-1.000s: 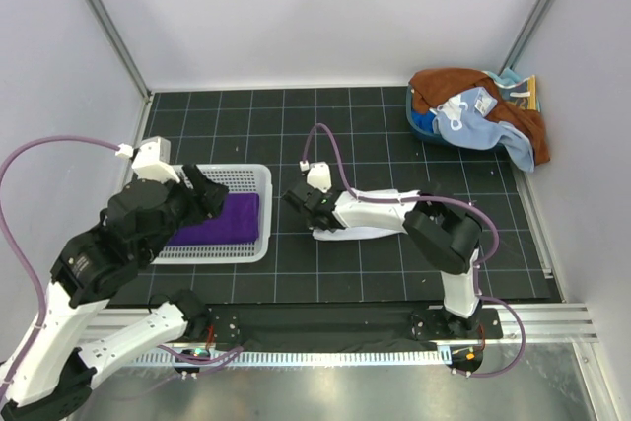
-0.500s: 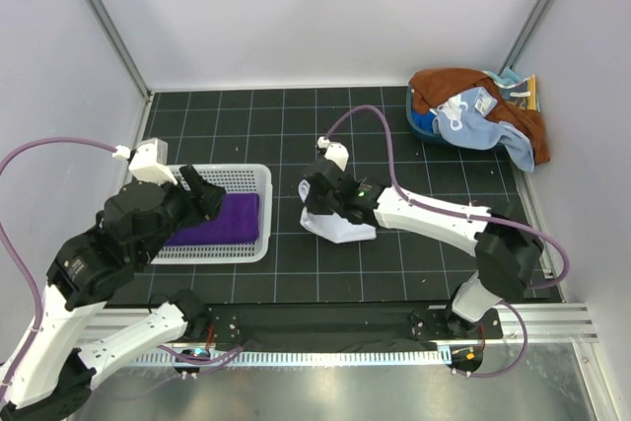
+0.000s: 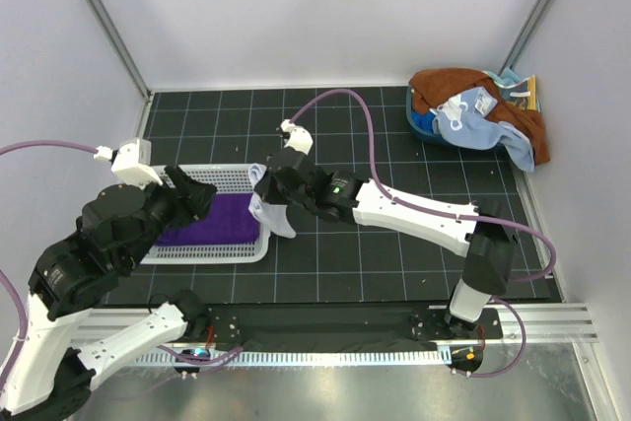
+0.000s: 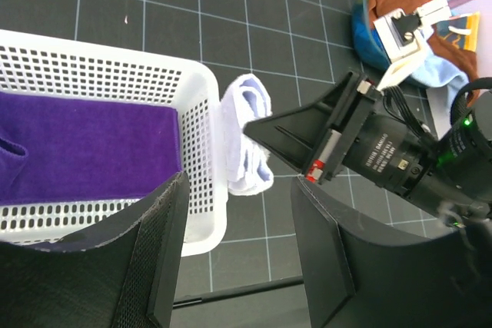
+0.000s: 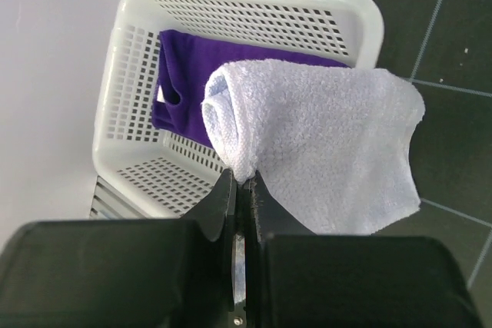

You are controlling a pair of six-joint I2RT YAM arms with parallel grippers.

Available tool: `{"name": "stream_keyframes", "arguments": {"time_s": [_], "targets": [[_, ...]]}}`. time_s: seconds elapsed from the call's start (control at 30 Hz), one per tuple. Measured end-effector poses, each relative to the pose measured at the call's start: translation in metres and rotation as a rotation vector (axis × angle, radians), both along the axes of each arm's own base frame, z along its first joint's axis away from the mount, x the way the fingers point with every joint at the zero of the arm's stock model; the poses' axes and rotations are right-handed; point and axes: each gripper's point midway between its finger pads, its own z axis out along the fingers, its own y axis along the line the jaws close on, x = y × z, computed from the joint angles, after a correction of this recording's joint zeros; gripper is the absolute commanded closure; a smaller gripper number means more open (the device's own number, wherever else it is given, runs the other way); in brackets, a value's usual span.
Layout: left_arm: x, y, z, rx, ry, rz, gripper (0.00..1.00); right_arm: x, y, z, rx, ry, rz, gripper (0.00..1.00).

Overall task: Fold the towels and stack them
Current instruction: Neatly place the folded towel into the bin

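Next, my right gripper goes to the left in the top view, then down over the dark purple towel (image 3: pixel 212 219) (image 5: pixel 192 59), and releases, since the towel lies flat for stacking.
A folded white towel (image 3: pixel 271 214) (image 5: pixel 323 136) (image 4: pixel 246 136) hangs in the air just right of the white basket (image 3: pixel 258 176), pinched in my shut right gripper (image 3: pixel 276 189) (image 5: pixel 246 180). A folded dark purple towel (image 3: pixel 212 219) (image 4: pixel 77 144) (image 5: pixel 192 59) lies flat inside the basket. My left gripper (image 3: pixel 192 199) (image 4: pixel 238 266) hovers open over the basket's near right corner, nothing between its fingers. A heap of towels, rust-brown (image 3: pixel 444 86) and light blue (image 3: pixel 483 120), lies at the far right corner.
The basket (image 4: pixel 196 82) (image 5: pixel 361 17) sits at the left of the black gridded table (image 3: pixel 394 263). Grey walls close in left, right and behind. The rust-brown and blue heap (image 4: pixel 400 13) also shows in the left wrist view, behind my right arm (image 4: pixel 400 159).
My right gripper has lifted the white towel off the table's middle and carried it left to the basket's right edge. The left arm has shifted slightly left.
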Motion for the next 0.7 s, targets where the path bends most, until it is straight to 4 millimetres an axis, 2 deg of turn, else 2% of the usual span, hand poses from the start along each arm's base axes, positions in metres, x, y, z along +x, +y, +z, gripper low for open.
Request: {"name": "stream_keyframes", "arguments": {"time_s": [0.3, 0.5, 0.7], "targets": [[-0.003, 0.007, 0.018, -0.03, -0.035, 0.018, 0.44, -0.011, 0.028, 0.018, 0.05, -0.011, 0.03, 0.99], [-0.009, 0.015, 0.048, -0.085, -0.098, 0.029, 0.45, -0.013, 0.05, 0.039, 0.098, -0.029, 0.049, 0.99], [-0.015, 0.021, 0.07, -0.123, -0.145, 0.031, 0.45, -0.007, 0.079, 0.046, 0.127, -0.039, 0.064, 0.99]]}}
